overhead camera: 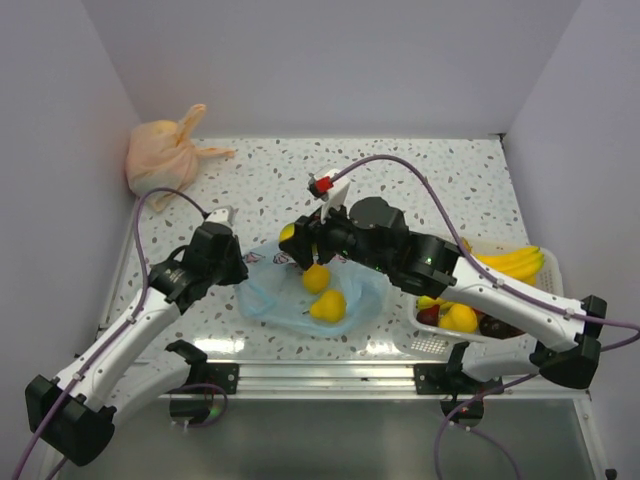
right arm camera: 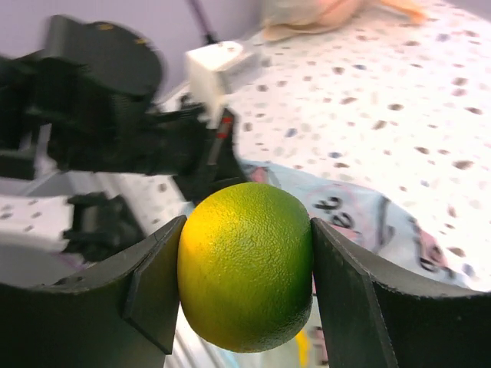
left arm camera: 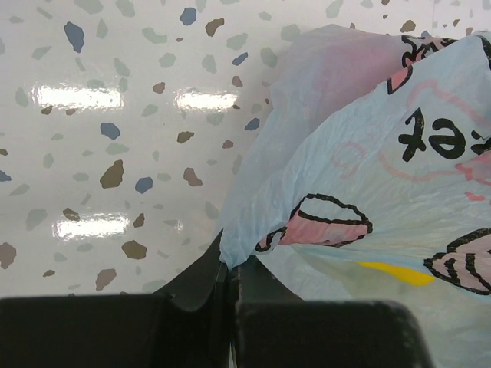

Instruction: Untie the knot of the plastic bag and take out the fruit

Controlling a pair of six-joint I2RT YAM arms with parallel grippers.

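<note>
The white basket already holds fruit, so my right gripper needs to swing to the right in the top view over the basket, turn its fingers down and lower.
The light blue plastic bag point(overhead camera: 300, 295) is open in the middle of the table, its printed panel showing in the left wrist view point(left arm camera: 368, 192). No tied knot shows. Two yellow fruits point(overhead camera: 322, 292) lie in it. My left gripper point(overhead camera: 238, 266) is shut on the bag's left edge point(left arm camera: 227, 257). My right gripper point(overhead camera: 296, 240) is shut on a yellow-green citrus fruit point(right arm camera: 245, 264) and holds it above the bag's far side; the fruit also shows in the top view point(overhead camera: 288, 232).
A peach-orange tied bag point(overhead camera: 160, 155) sits at the back left corner. A white basket point(overhead camera: 430, 345) at the right holds bananas point(overhead camera: 512, 262), a yellow fruit point(overhead camera: 459, 318) and dark red fruit. Walls close the left, back and right.
</note>
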